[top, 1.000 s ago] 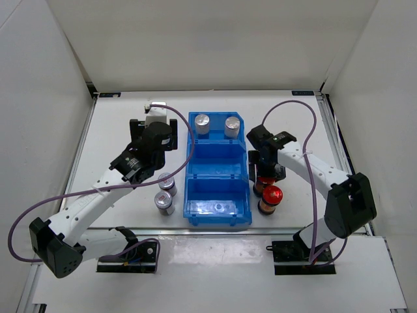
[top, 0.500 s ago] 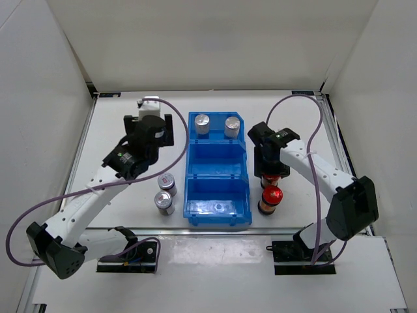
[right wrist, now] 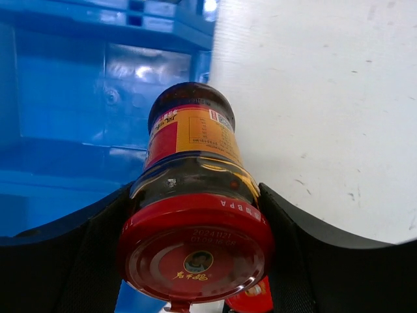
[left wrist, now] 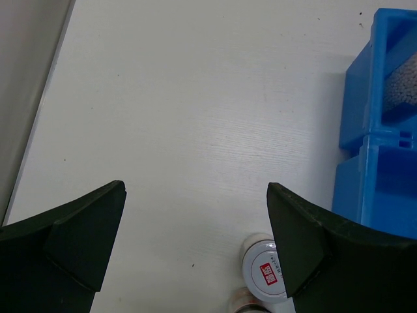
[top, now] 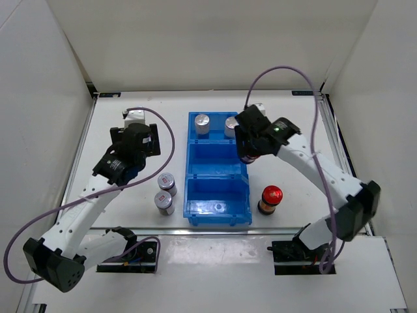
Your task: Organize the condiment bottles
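My right gripper shifts its bottle left in the top view next, from over the side of the bin's middle section, then down into that empty section.
My right gripper [top: 248,151] is shut on a dark bottle with a red cap [right wrist: 193,171] and holds it in the air over the right wall of the blue bin's middle compartment. The other red-capped dark bottle [top: 270,199] stands on the table right of the bin; its cap edge shows in the right wrist view [right wrist: 251,301]. Two short grey bottles [top: 167,182] [top: 165,201] stand left of the bin. Two silver-capped bottles [top: 202,122] [top: 229,124] stand in the far compartment. My left gripper [top: 135,135] is open and empty above bare table; one grey bottle [left wrist: 266,270] lies below its right finger.
The blue three-compartment bin [top: 190,171] sits mid-table; its middle and near compartments hold no bottles. It shows at the right of the left wrist view [left wrist: 378,163] and behind the held bottle [right wrist: 65,98]. White walls enclose the table.
My right gripper has lifted the dark bottle off the table beside the bin and carried it left and farther back, over the bin's edge. My left arm has drawn left, away from the bin.
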Controlling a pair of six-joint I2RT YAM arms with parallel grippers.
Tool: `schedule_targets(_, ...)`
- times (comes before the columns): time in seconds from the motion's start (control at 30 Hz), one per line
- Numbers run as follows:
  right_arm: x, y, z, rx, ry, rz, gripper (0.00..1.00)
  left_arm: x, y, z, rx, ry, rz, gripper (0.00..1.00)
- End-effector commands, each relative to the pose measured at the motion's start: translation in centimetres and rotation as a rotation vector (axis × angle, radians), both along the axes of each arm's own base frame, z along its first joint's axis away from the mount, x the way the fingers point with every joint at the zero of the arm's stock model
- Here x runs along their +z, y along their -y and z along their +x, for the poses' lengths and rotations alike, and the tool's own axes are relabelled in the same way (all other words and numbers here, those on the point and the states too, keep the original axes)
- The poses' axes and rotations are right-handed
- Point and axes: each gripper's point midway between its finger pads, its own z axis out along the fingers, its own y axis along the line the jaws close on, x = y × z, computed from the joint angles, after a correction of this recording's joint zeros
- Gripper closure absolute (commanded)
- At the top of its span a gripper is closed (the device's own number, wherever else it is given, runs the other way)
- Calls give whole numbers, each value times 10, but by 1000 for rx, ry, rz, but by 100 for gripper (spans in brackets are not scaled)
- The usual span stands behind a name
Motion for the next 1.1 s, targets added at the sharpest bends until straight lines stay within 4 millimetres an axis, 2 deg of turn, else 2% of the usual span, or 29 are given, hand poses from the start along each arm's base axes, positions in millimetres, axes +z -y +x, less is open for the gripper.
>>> schedule_targets(0.0,-14,-35,17,71,-9,24,99,4,1,3,-7,8,-9,0)
schedule_targets(0.1,-37,-54,21,91,-46,14,99,2,0,0,-7,8,-9,0)
schedule_targets(0.17,-52,-63,24,112,-70,-3,99,8,-1,-2,-3,30,-27,0)
schedule_targets(0.27,-69,-69,30,119,-92,-29,99,5,-2,-3,-3,22,-23,0)
schedule_targets(0.37,-87,-71,30,122,-133,-54,91,-1,0,0,-3,3,-13,0)
schedule_targets(0.4,-90,-73,32,122,-135,-56,80,-1,0,0,-3,3,-13,0)
schedule_targets(0.47,-98,-74,31,126,-155,-63,72,0,2,1,-11,0,-18,0)
schedule_targets(0.5,-103,-74,31,125,-165,-72,63,0,2,1,-11,0,-18,0)
schedule_targets(0.53,-103,-75,31,118,-166,-67,45,0,2,1,-11,0,-18,0)
schedule_targets(0.6,-103,-75,31,118,-166,-67,33,0,2,1,-15,-1,-10,0)
schedule_targets(0.63,-103,-73,33,111,-158,-76,13,0,2,1,-15,-1,-10,0)
schedule_targets(0.67,-96,-70,34,104,-141,-81,3,0,2,1,-15,-1,-10,0)
schedule_targets(0.7,-88,-68,37,95,-119,-85,0,0,2,1,-15,-1,-10,0)
schedule_targets(0.8,-57,-46,40,37,-40,-135,0,0,2,1,-15,-1,-10,0)
schedule_targets(0.83,-38,-37,37,17,-15,-138,0,0,2,1,-15,-1,-10,0)
schedule_targets(0.9,-20,-18,31,-61,22,-155,0,-1,4,1,-23,-4,-14,0)
schedule_targets(0.93,2,-5,25,-108,66,-140,0,-1,4,1,-23,-4,-14,0)
schedule_targets(0.97,7,17,16,-155,78,-190,0,-1,4,1,-23,-4,-14,0)
schedule_targets(1.0,22,27,5,-172,114,-139,0,-1,4,1,-23,-4,-14,0)
schedule_targets(1.07,7,45,-16,-198,73,-120,0,2,3,0,-23,6,-19,0)
